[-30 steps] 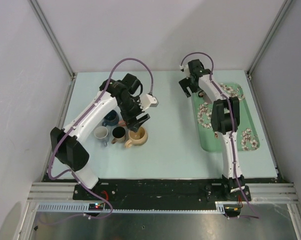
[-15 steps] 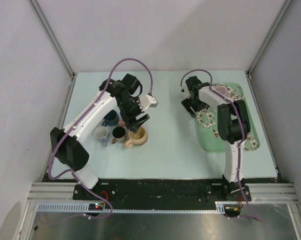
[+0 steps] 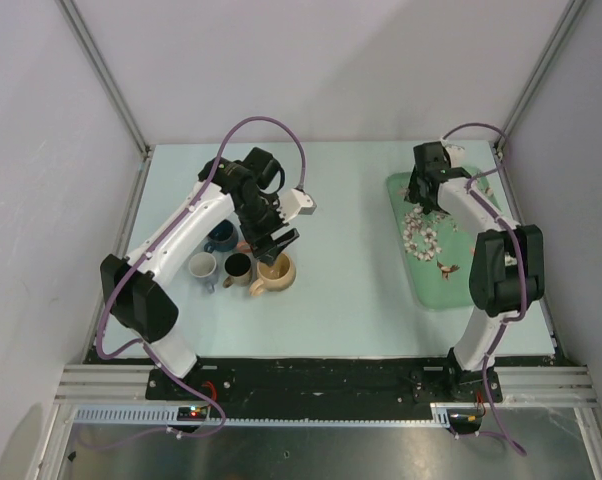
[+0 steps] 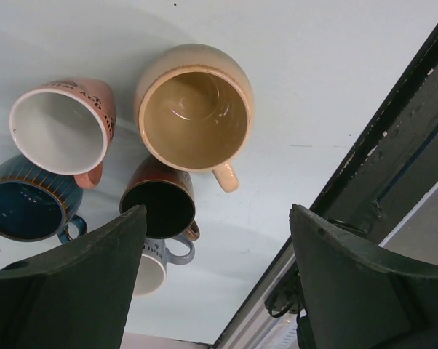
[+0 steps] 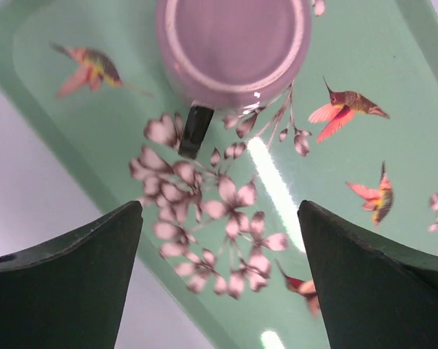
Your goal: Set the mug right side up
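Observation:
My right gripper is open, and the mug's dark handle (image 5: 196, 132) points toward its fingers, so I will next lower them outward around the handle.
A mauve mug (image 5: 233, 43) stands base up on the green flowered tray (image 5: 393, 65), its dark handle (image 5: 193, 131) pointing toward my right gripper (image 5: 219, 218). That gripper is open and empty, hovering above the tray just short of the mug. In the top view the right gripper (image 3: 425, 188) is over the tray's (image 3: 451, 280) far end and hides the mug. My left gripper (image 4: 217, 218) is open and empty above a cluster of upright mugs; in the top view it (image 3: 274, 242) sits over them.
The cluster holds a tan mug (image 4: 195, 116), a pink mug (image 4: 62, 127), a blue mug (image 4: 26, 207), a brown mug (image 4: 158, 207) and a white mug (image 4: 152, 265). The tan mug (image 3: 275, 272) lies left of centre. Frame posts stand at the table's far corners.
My right arm has swung right, from the tray's left edge to over its far end, covering the mug in the top view. The left arm has not moved.

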Available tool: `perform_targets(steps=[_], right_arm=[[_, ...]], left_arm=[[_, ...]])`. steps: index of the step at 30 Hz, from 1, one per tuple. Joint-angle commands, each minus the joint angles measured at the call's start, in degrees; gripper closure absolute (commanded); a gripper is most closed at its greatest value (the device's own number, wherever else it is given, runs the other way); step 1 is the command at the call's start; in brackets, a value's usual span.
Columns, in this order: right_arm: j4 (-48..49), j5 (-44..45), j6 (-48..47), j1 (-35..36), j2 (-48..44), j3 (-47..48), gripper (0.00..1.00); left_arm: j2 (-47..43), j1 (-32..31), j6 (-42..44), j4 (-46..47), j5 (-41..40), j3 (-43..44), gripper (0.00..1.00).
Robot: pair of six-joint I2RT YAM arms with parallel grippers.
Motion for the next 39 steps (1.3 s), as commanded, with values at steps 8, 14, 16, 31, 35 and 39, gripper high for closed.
perform_targets(steps=[8, 14, 16, 31, 35, 39], right_arm=[[-0.98, 11.84, 30.97, -1.10, 10.65, 8.81, 0.12], [-1.28, 9.12, 32.13, -4.44, 14.89, 11.59, 0.31], [1.11, 6.45, 30.27, -5.61, 15.43, 11.42, 0.43], [17.95, -16.86, 11.50, -8.34, -8.19, -3.15, 1.00], [23.10, -31.53, 9.15, -4.83, -22.21, -8.34, 1.00], [28.97, -42.72, 11.22, 2.46, -31.71, -11.17, 1.00]], left_arm=[[-2.70, 0.50, 0.31, -2.03, 0.85, 1.59, 0.17], [-2.98, 0.86, 0.26, -2.02, 0.82, 2.35, 0.17], [-2.96, 0.98, 0.26, -2.05, 0.79, 2.45, 0.17], [-2.30, 2.86, -5.70, -1.97, 3.32, 11.06, 0.11], [-2.06, 4.35, -10.71, -0.68, 7.69, 21.33, 0.05], [-1.83, 5.15, -19.31, 3.01, 10.50, 31.37, 0.01]])
